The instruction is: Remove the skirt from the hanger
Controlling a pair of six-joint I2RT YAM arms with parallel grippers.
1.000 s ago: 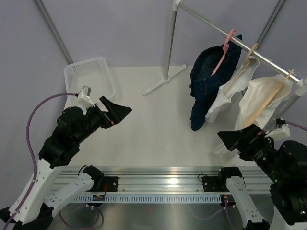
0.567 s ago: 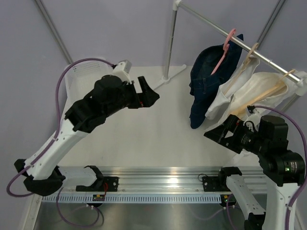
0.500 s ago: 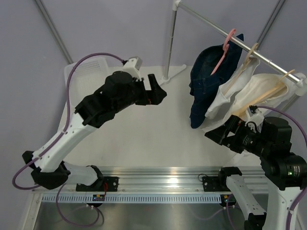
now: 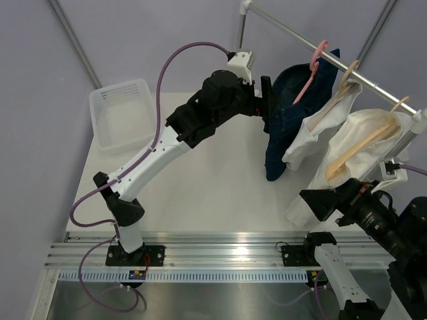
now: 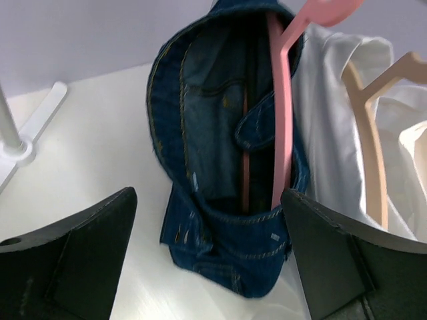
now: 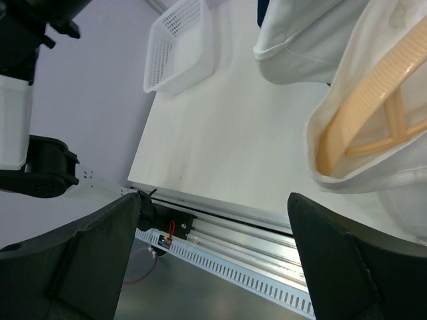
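The pink hanger's near arm is right of my left gripper in the top view, so next I reach that way and close where denim leaves it bare.
The skirt [image 4: 285, 127] is dark blue denim and hangs on a pink hanger [image 4: 311, 69] near the middle of the clothes rail [image 4: 347, 64]. My left gripper [image 4: 267, 100] is stretched far across the table and stands open right beside the skirt's left edge. The left wrist view looks straight at the skirt [image 5: 213, 133] with the pink hanger [image 5: 283, 113] inside its waistband; the left gripper [image 5: 210, 260] has one finger on each side of the hem, not touching. My right gripper [image 4: 313, 203] is open and empty at the near right, below the white garments.
Two white garments [image 4: 313, 133] [image 4: 360, 143] on wooden hangers [image 6: 363, 123] hang right of the skirt. The rail's post and foot [image 4: 230, 107] stand at the back centre. A white basket [image 4: 123, 113] sits at the far left. The right wrist view shows the basket [image 6: 180, 47] and the front rail [image 6: 253, 233].
My left arm swung from the near left across the table up to the denim skirt. The right arm rose slightly, staying at the near right.
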